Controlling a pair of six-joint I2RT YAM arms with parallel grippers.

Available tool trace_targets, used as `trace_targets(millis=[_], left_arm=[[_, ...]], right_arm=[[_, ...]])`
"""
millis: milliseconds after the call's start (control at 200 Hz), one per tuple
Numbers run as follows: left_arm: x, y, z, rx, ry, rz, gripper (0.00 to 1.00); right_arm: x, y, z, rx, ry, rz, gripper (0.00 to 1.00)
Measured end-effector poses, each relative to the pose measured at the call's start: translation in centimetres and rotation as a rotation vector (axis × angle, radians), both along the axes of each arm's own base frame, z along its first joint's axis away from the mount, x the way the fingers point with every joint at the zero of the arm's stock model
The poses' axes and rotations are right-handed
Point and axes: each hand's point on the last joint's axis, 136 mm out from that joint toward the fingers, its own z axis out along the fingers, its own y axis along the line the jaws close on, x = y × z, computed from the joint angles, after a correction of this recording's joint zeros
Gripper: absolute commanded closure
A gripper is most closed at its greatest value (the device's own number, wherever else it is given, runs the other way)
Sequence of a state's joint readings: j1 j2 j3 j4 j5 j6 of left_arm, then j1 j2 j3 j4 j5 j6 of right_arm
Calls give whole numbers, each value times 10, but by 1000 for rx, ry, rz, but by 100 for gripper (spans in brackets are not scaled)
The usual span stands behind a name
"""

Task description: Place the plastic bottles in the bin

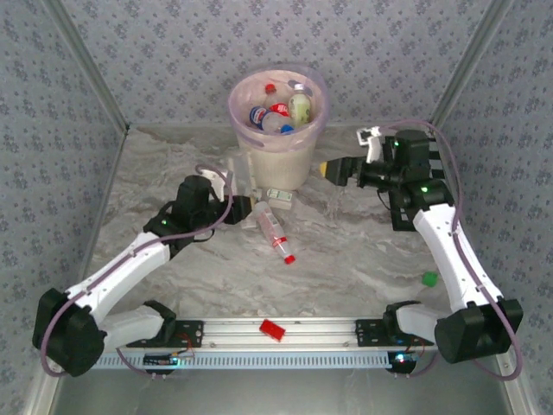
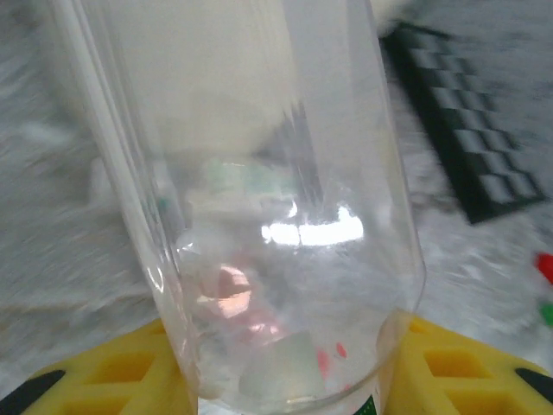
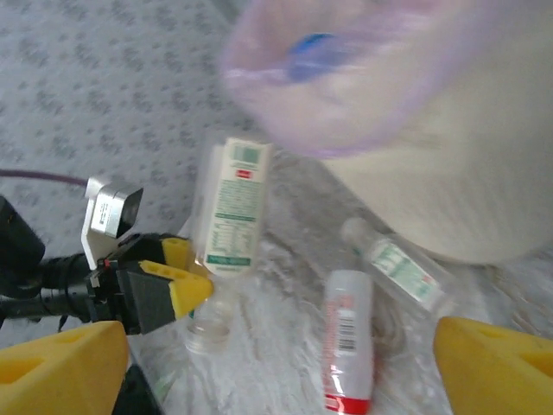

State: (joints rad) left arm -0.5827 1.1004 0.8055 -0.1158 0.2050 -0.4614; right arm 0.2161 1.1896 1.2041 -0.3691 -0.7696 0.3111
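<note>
Next, my right gripper moves across the bin's front onto the clear bottle's labelled body [image 1: 243, 169] [image 3: 235, 203], as this juts from my left gripper, opposite my right gripper.
The bin [image 1: 276, 151], a cream bucket with a pink liner, stands at the back centre, and several plastic bottles [image 1: 278, 112] lie inside it. My left gripper [image 1: 244, 210] is shut on a clear, uncapped bottle [image 2: 259, 216] with a green-and-white label [image 3: 233, 203], just left of the bin's base. Its yellow fingers [image 2: 104, 372] press on both sides of the bottle. A red-capped bottle [image 1: 275, 233] lies on the table in front of the bin. Another clear bottle [image 3: 402, 268] lies against the bin's foot. My right gripper [image 1: 333, 170] hangs open and holds nothing, right of the bin.
A black-and-white chequered board [image 2: 471, 147] lies at the right under my right arm. A green block [image 1: 429, 278] sits near the right arm and a red block [image 1: 273, 329] rests on the front rail. Patterned walls close in the sides and back.
</note>
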Motion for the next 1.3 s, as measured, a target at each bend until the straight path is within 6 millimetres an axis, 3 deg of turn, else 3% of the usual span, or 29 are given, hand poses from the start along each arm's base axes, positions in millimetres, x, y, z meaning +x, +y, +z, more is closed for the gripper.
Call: trace_targets(millis=[85, 165, 365, 485, 615, 695, 800, 870, 1044, 1149, 1299], left_arm=[[-12, -22, 20, -34, -81, -104, 58], [-19, -36, 26, -47, -119, -166, 58], [-29, -63, 29, -67, -163, -253, 59], [-32, -70, 39, -93, -202, -276, 59], [-31, -72, 44, -104, -221, -275, 59], [-30, -72, 44, -102, -224, -271, 50], [-28, -71, 44, -96, -234, -263, 26], [-25, -69, 44, -89, -238, -245, 16], [-14, -58, 42, -52, -238, -154, 11], [0, -35, 35, -4, -210, -25, 11], [18, 8, 21, 14, -133, 174, 12]], right_arm=[[-12, 29, 17, 12, -51, 77, 3], [-17, 51, 18, 14, -65, 113, 0], [-3, 87, -19, -31, 16, 108, 0], [4, 97, -34, -46, 54, 96, 11], [7, 103, -35, -31, 60, 98, 36], [7, 103, -35, -31, 57, 96, 45], [8, 102, -31, -37, 41, 92, 47], [10, 97, -26, -58, 19, 81, 48], [23, 75, 10, -116, -106, 15, 55], [34, 52, 68, -130, -287, -73, 59], [31, 23, 145, -120, -531, -192, 66]])
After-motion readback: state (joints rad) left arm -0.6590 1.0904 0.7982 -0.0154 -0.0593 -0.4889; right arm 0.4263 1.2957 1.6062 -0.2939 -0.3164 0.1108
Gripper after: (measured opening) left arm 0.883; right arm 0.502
